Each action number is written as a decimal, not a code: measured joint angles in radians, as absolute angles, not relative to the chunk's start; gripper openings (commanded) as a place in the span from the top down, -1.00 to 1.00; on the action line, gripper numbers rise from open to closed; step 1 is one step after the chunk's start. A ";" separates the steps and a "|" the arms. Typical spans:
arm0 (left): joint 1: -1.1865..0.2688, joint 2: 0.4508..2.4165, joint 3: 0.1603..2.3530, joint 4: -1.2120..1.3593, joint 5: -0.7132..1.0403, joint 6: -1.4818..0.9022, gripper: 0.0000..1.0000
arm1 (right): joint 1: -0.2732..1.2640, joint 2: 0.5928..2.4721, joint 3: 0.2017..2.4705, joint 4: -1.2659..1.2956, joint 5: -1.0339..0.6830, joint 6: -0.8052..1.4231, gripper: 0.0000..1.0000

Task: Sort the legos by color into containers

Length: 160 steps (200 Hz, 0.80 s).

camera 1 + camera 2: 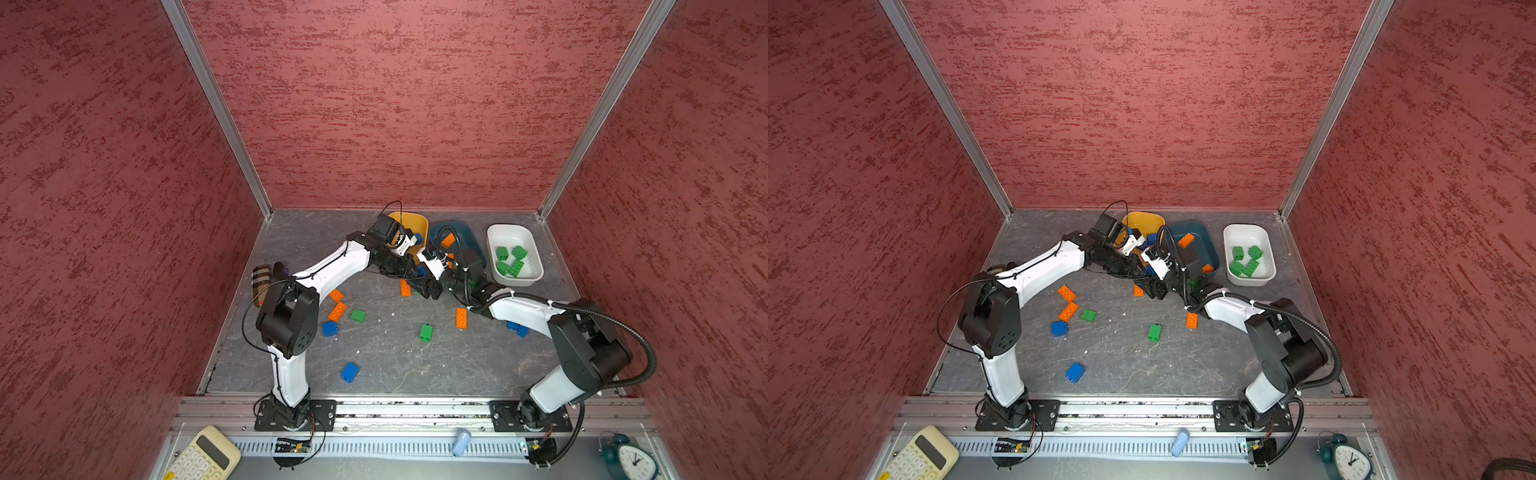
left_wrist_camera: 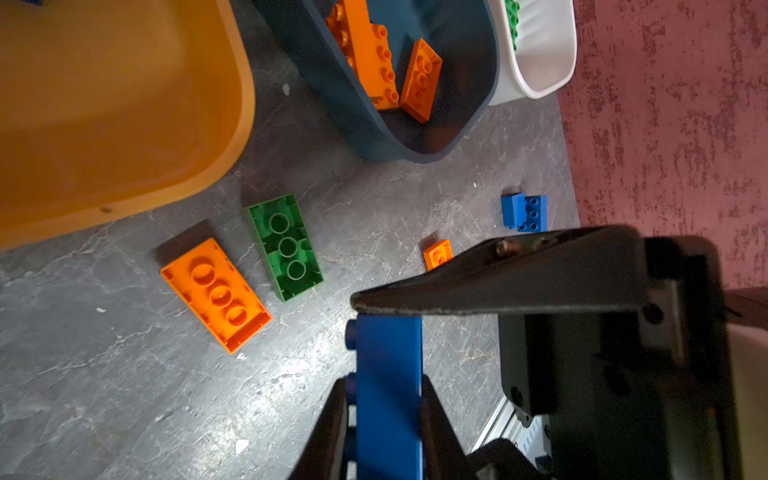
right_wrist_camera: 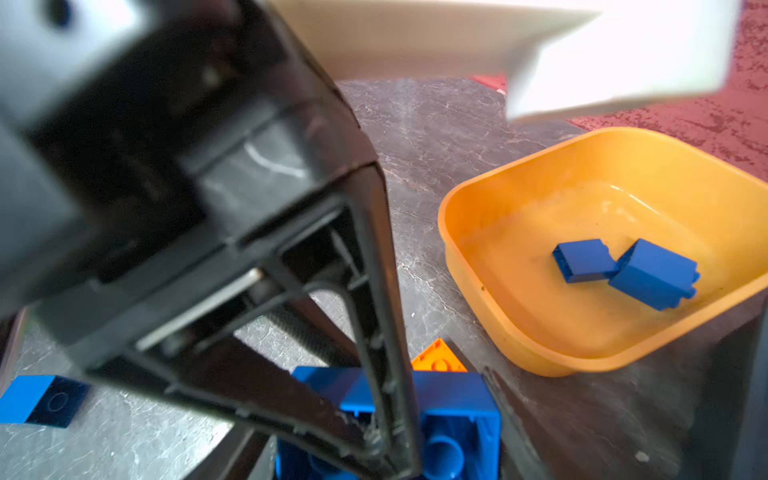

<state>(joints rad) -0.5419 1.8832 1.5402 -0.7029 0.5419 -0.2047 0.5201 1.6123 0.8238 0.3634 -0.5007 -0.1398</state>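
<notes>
My left gripper carries the blue brick outward over the far part of the yellow tub (image 1: 1144,223) next and goes down to release it, since blue bricks already lie inside.
Both grippers meet over the table's middle, in front of the tubs. My left gripper (image 2: 384,384) is shut on a blue brick (image 2: 388,365), seen edge-on between its fingers. My right gripper (image 3: 378,440) is shut on the same blue brick (image 3: 457,411) across its wider side, and a left finger (image 3: 374,316) crosses in front of it. At the back stand the yellow tub (image 1: 417,220) with blue bricks (image 3: 623,266), the teal tub (image 1: 467,232) with orange bricks (image 2: 374,54), and the white tub (image 1: 511,227) with green bricks (image 1: 511,259).
Loose on the table lie orange bricks (image 1: 337,311) (image 1: 461,318), green bricks (image 1: 357,316) (image 1: 426,332) and blue bricks (image 1: 350,372) (image 1: 517,328). A brown striped object (image 1: 261,282) lies by the left wall. On the front ledge are a calculator (image 1: 203,457) and a clock (image 1: 631,457).
</notes>
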 measured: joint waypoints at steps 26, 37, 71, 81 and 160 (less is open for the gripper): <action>-0.538 1.887 1.553 -0.705 0.478 -0.208 0.70 | 0.521 1.612 0.824 0.373 -0.474 -0.120 -0.98; -0.533 1.887 1.561 -0.703 0.433 -0.209 0.71 | 0.521 1.606 0.821 0.384 -0.437 -0.110 -0.98; -0.521 1.908 1.618 -0.708 0.280 -0.216 0.70 | 0.521 1.523 0.735 0.445 -0.244 -0.023 -0.98; -0.517 1.925 1.649 -0.714 0.242 -0.218 0.69 | 0.521 1.499 0.723 0.433 -0.183 0.018 -0.98; -0.488 2.163 1.934 -0.749 -0.039 -0.215 0.66 | 0.511 1.296 0.678 0.179 0.179 0.371 -0.98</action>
<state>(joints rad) -0.4877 2.1632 1.9335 -0.7486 -0.0391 -0.2146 0.5110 1.2961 0.6781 0.1795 0.1791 0.3706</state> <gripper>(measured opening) 0.248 0.989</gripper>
